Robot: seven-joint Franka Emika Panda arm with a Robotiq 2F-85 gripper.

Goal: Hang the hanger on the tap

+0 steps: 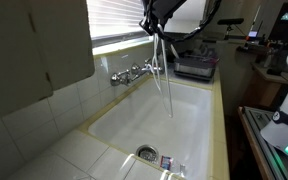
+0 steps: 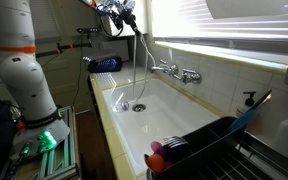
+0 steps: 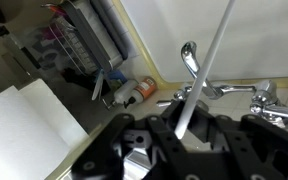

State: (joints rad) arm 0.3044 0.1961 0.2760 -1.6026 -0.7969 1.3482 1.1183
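My gripper carries the white hanger (image 1: 164, 75) down a little toward the chrome tap next, then opens there.
My gripper (image 1: 154, 27) hangs above the sink, shut on the white hanger (image 1: 164, 75), which dangles down from it over the basin. The hanger also shows in an exterior view (image 2: 144, 65) and as a pale bar running up from my jaws in the wrist view (image 3: 209, 70). The chrome tap (image 1: 134, 73) is on the tiled wall, a little beside the hanger. In an exterior view the tap (image 2: 176, 71) sits just past the hanger. In the wrist view the tap (image 3: 224, 90) with its spout lies beyond my gripper (image 3: 184, 125).
A white sink basin (image 1: 189, 125) with a round metal drain (image 2: 137, 106) lies below. A dish rack (image 1: 195, 67) stands at the sink's far end. This dark rack, with a red item (image 2: 199, 145), is on the counter. Bottles (image 3: 134, 92) lie by the sink edge.
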